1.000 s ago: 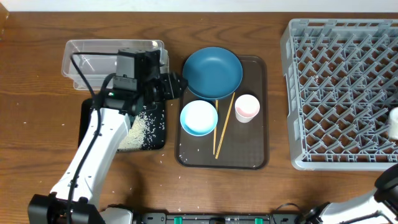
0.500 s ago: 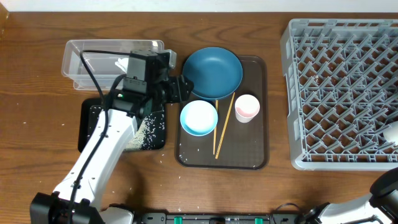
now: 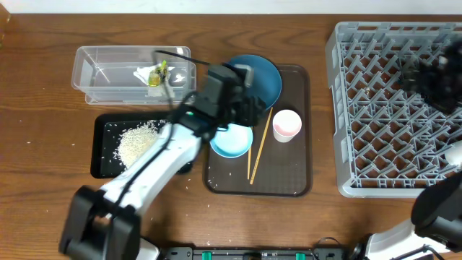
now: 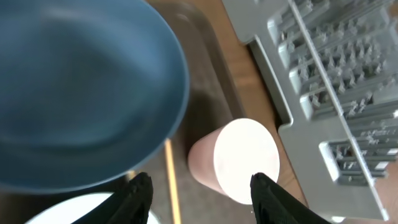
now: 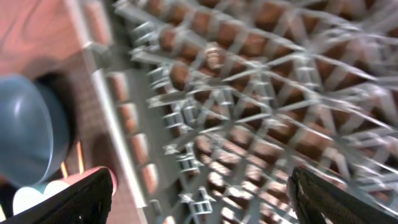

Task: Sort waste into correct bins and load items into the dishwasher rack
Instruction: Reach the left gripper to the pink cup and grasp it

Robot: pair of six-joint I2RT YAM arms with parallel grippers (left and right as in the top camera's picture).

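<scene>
I will move my left gripper down and to the right in the overhead view, onto the pink cup's chopstick-side rim, because the cup is below it on that side.
My left gripper is open and empty over the brown serving tray, between the dark blue plate and the pink cup. In the left wrist view the open fingers frame the cup, with a chopstick and the plate beside it. The pale blue bowl and the chopsticks lie on the serving tray. The crumpled wrapper lies in the clear tub. Rice is piled in the black tray. My right gripper is blurred, open and empty above the grey rack.
A white cup shows at the right edge of the rack. Loose rice grains lie on the table by the black tray and on the serving tray. The rack fills the right wrist view.
My left arm swung right from the black tray and tub to the serving tray, uncovering the wrapper and rice pile. My right arm rose over the rack and is in motion.
</scene>
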